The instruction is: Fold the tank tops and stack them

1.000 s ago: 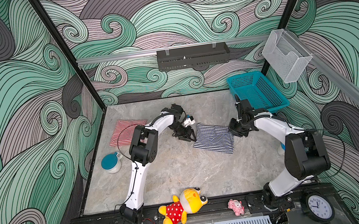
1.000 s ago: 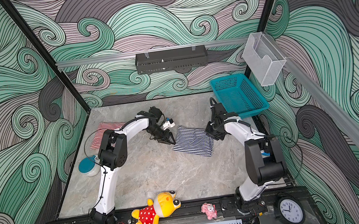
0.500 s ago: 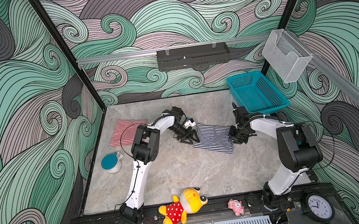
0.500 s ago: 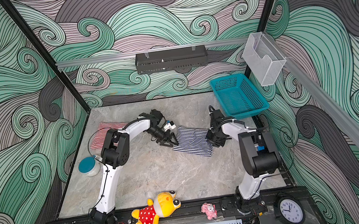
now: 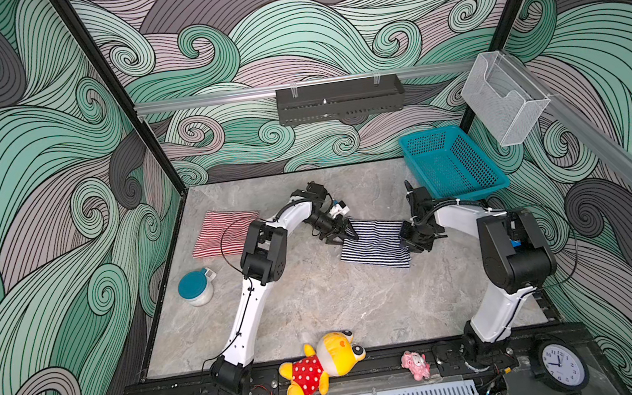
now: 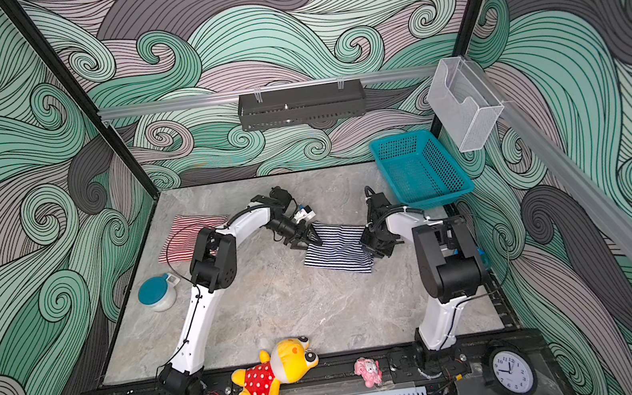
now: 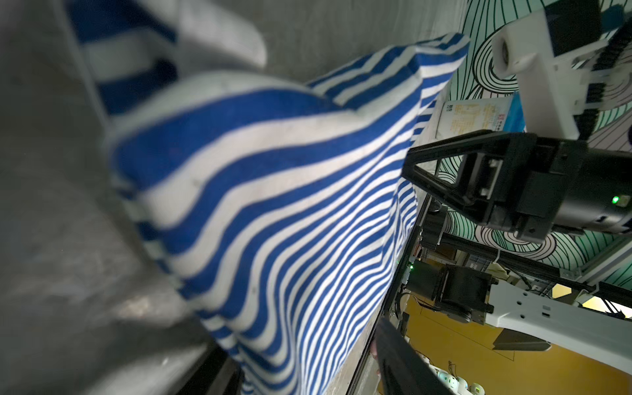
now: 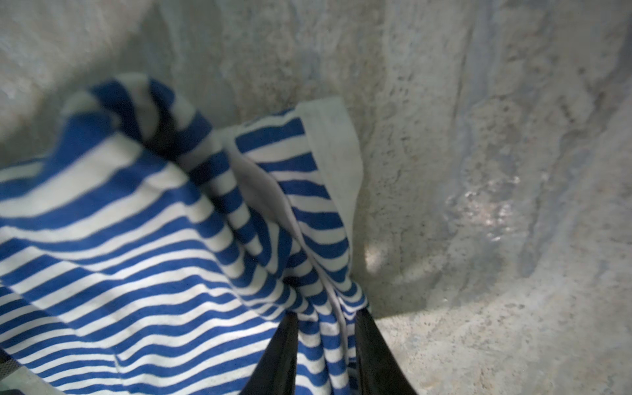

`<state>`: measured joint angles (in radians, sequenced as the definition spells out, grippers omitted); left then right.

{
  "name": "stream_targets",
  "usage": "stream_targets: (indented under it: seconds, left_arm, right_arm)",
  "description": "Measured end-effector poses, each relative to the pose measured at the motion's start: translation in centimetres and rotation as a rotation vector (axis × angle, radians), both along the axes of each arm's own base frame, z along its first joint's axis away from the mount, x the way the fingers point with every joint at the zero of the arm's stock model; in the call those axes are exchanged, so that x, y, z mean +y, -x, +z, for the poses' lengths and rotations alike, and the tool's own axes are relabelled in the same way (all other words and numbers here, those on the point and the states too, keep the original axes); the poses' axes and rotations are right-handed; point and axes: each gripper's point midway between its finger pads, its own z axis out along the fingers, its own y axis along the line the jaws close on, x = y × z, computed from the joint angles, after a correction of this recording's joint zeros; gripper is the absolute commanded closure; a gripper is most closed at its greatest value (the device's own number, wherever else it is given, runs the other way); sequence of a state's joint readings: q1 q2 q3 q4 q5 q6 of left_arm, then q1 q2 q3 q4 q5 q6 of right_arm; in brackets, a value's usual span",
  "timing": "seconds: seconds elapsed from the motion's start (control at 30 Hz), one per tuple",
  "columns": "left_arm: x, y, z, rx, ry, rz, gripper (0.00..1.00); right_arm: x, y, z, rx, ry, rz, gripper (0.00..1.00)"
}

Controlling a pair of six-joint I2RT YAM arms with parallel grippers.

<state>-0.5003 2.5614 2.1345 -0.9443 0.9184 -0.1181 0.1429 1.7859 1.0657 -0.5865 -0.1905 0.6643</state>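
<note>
The raised edge of the navy top [image 5: 350,244] [image 7: 283,352] runs between the spread fingers of my left gripper, so my left gripper needs to lower a little farther over that edge and close.
The navy-and-white tank top [image 5: 375,242] [image 6: 338,250] lies folded on the stone table, right of centre. My left gripper [image 5: 343,236] [image 6: 308,241] is at its left edge, fingers spread open. In the left wrist view the striped cloth [image 7: 273,205] runs between the wide-apart jaws of the left gripper [image 7: 307,362]. My right gripper [image 5: 413,241] [image 6: 374,249] is at the top's right edge. The right wrist view shows the right gripper [image 8: 326,328] shut on a bunched strap of the navy top [image 8: 136,239]. The red-and-white tank top [image 5: 222,232] [image 6: 185,235] lies folded at the back left.
A teal basket [image 5: 452,162] stands at the back right, close behind the right arm. A teal-lidded jar [image 5: 194,287] sits at the left edge. A yellow plush toy [image 5: 321,365], a small pink toy [image 5: 415,365] and a clock [image 5: 557,362] lie along the front rail.
My left gripper has opened wider and slid right and a little farther back along the navy top's left edge. The right gripper, still shut on the cloth, has moved lower.
</note>
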Motion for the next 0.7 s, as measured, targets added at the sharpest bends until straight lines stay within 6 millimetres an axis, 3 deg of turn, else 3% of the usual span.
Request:
stream_targets:
  seconds: [0.47,0.7]
  left_arm:
    - [-1.2,1.3,-0.4,0.004,0.017,-0.046,0.5]
    - [-1.2,1.5,-1.2,0.004,0.001,-0.053,0.79]
  right_arm:
    - [0.1,-0.5,0.0,-0.003,-0.002,0.003,0.69]
    - [0.2,-0.6,0.0,-0.006,-0.005,0.003,0.7]
